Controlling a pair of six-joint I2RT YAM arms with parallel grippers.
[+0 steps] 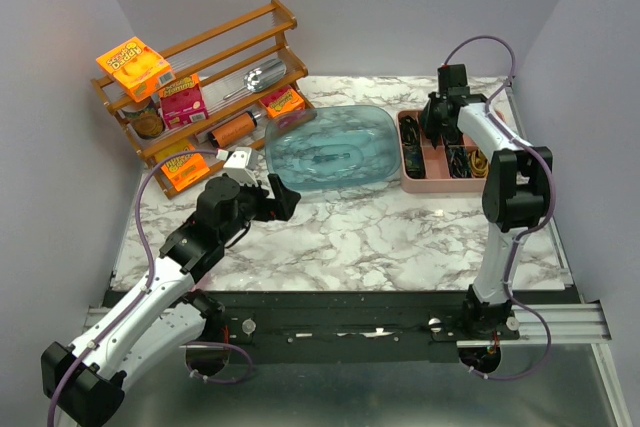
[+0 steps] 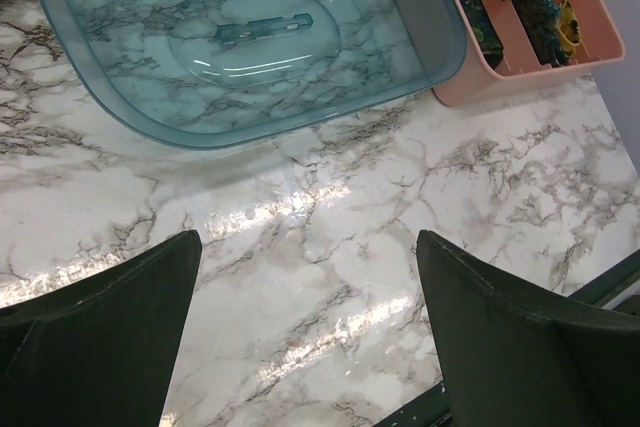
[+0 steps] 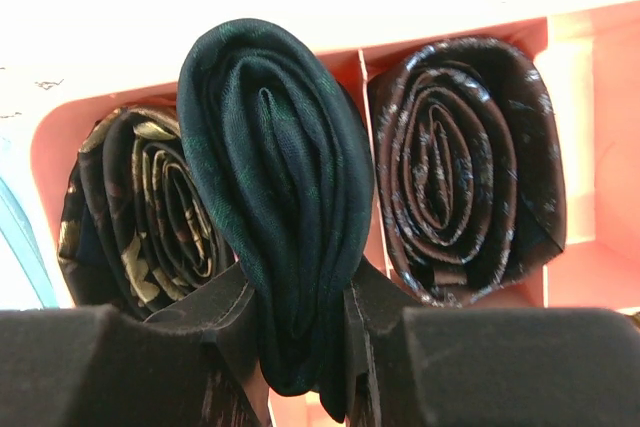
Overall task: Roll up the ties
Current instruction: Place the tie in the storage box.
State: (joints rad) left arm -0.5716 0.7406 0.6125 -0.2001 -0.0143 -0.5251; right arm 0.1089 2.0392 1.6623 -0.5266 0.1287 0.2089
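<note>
My right gripper holds the teal tie and will next lower it into the free section of the pink tray, between the gold-patterned tie and the brown tie, and then open.
A dark teal tie, rolled into a tight coil, is pinched between the fingers of my right gripper, which is shut on it. The roll hangs over a compartment of the pink tray, between a gold-patterned rolled tie and a brown rolled tie with silver flecks. From above, my right gripper is at the tray's far left corner, and the teal tie is hidden under it. My left gripper hovers open over bare marble, nothing between its fingers.
A translucent blue tub sits at the back centre, to the left of the pink tray. A wooden rack with boxes and jars stands at the back left. My left gripper is just in front of the tub's near left corner.
</note>
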